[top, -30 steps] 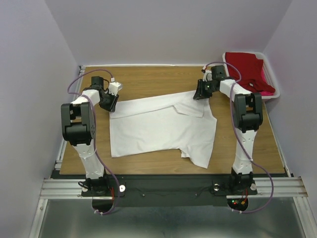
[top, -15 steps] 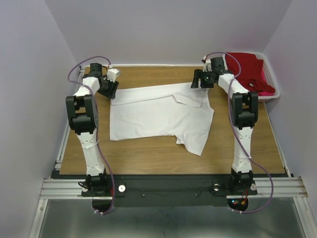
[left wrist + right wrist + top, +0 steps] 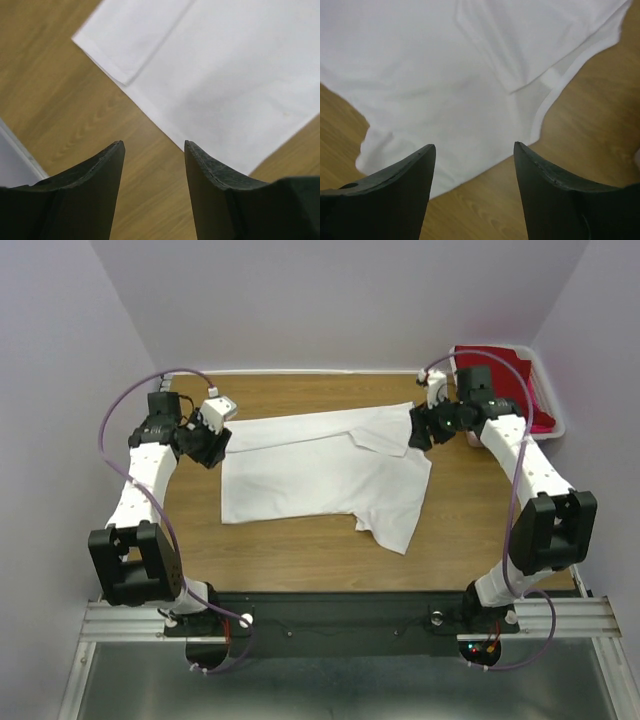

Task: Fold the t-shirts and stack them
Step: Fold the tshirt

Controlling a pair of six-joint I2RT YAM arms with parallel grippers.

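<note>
My left gripper moves back and down over the white t-shirt's near corner [image 3: 226, 519] [image 3: 244, 168] opposite the trailing sleeve next and closes, since that corner lies flat beside bare wood.
The large white t-shirt [image 3: 320, 475] lies spread on the wooden table, its far edge folded over and one sleeve trailing toward the front. It fills the top of the left wrist view [image 3: 220, 75] and of the right wrist view [image 3: 445, 75]. My left gripper [image 3: 212, 447] is open and empty above the shirt's far-left corner. My right gripper [image 3: 420, 430] is open and empty above the shirt's far-right corner. A deep red shirt [image 3: 500, 375] and a bit of pink shirt [image 3: 545, 420] lie in the white basket [image 3: 555, 430].
The basket stands at the table's far right corner, close behind my right arm. Purple walls close in the table on three sides. Bare wood [image 3: 300, 560] shows in front of the shirt and along both sides.
Both grippers have let go of the shirt's far corners and drawn back slightly; both arms have swung outward at the elbows. The shirt has been pulled toward the far edge and lies flat.
</note>
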